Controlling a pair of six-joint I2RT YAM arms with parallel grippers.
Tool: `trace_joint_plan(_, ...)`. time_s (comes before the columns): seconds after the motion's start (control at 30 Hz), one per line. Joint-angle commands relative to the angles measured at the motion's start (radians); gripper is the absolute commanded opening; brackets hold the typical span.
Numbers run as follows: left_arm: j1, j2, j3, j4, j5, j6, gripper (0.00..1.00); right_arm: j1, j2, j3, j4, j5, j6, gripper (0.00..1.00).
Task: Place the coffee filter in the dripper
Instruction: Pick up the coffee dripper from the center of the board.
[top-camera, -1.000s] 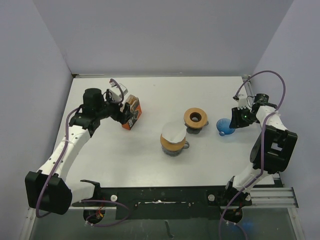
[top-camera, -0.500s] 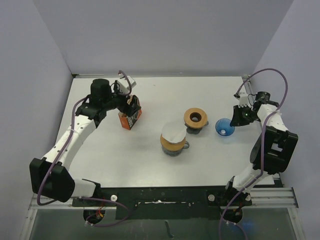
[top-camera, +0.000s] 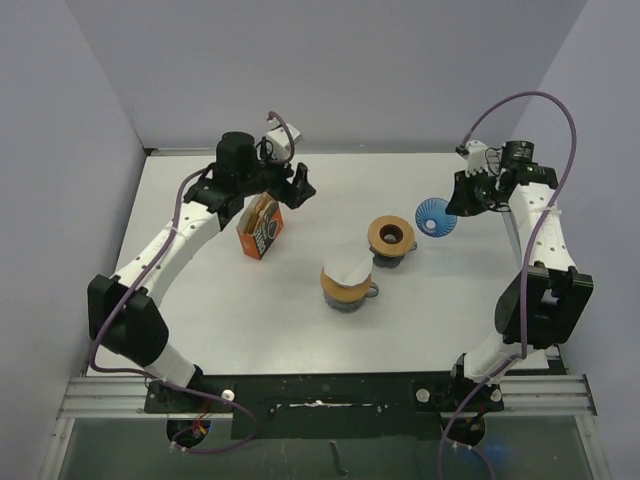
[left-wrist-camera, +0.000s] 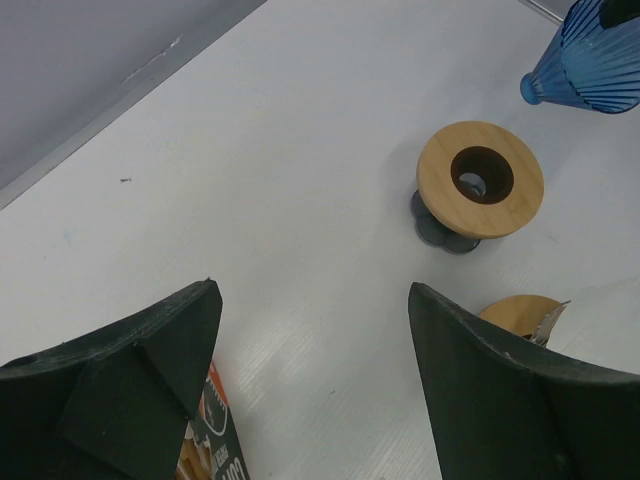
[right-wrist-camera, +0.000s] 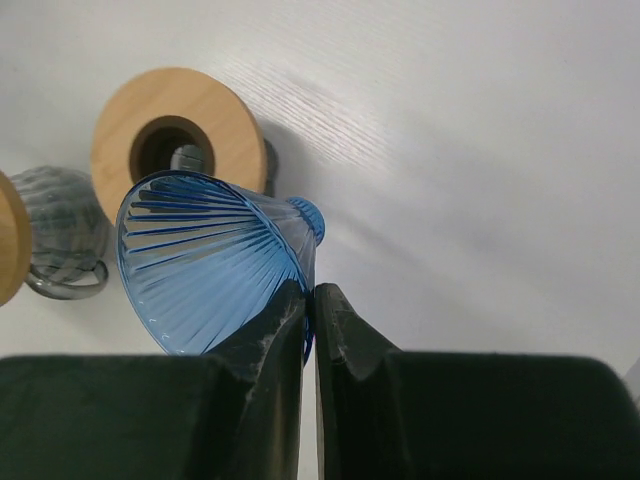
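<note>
I will next carry the dripper across and down into the ring stand's hole (top-camera: 391, 235) (right-wrist-camera: 166, 146), because that hole is below my right gripper and to its left in the top view.
A clear blue ribbed dripper (top-camera: 433, 216) hangs tilted above the table, and my right gripper (top-camera: 455, 205) is shut on its rim. The right wrist view shows both fingers pinching the cone's wall (right-wrist-camera: 210, 260) at the right gripper (right-wrist-camera: 311, 292). The white coffee filter (top-camera: 347, 264) lies on a wooden-collared glass server in the table's middle. My left gripper (top-camera: 300, 185) is open and empty in the air, right of the orange box (top-camera: 260, 228). Seen from the left wrist, the left gripper (left-wrist-camera: 312, 288) frames bare table, with the dripper (left-wrist-camera: 595, 60) at the top right.
A wooden ring stand (top-camera: 390, 236) on a grey base sits just left of the dripper, seen also as a ring stand (left-wrist-camera: 480, 180) and ring stand (right-wrist-camera: 175, 140). The orange box (left-wrist-camera: 215, 440) stands by the left finger. Walls close in behind and on both sides.
My right gripper shut on the dripper's rim and lifted it up and to the left, toward the ring stand. The left arm swung from the orange box toward the back and right.
</note>
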Motion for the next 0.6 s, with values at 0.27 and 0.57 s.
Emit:
trace_joint_plan(0.27,-0.093,0.125,0.175,0.094,-0.060,-0.143,0.74,0.210,0.082,0.213,-0.074,-0.089,0.089,0.00)
trace_joint_plan(0.57,-0.132,0.176,0.237,0.086,-0.052,-0.173,0.74,0.260,0.142,0.223,-0.100,-0.081,0.101,0.00)
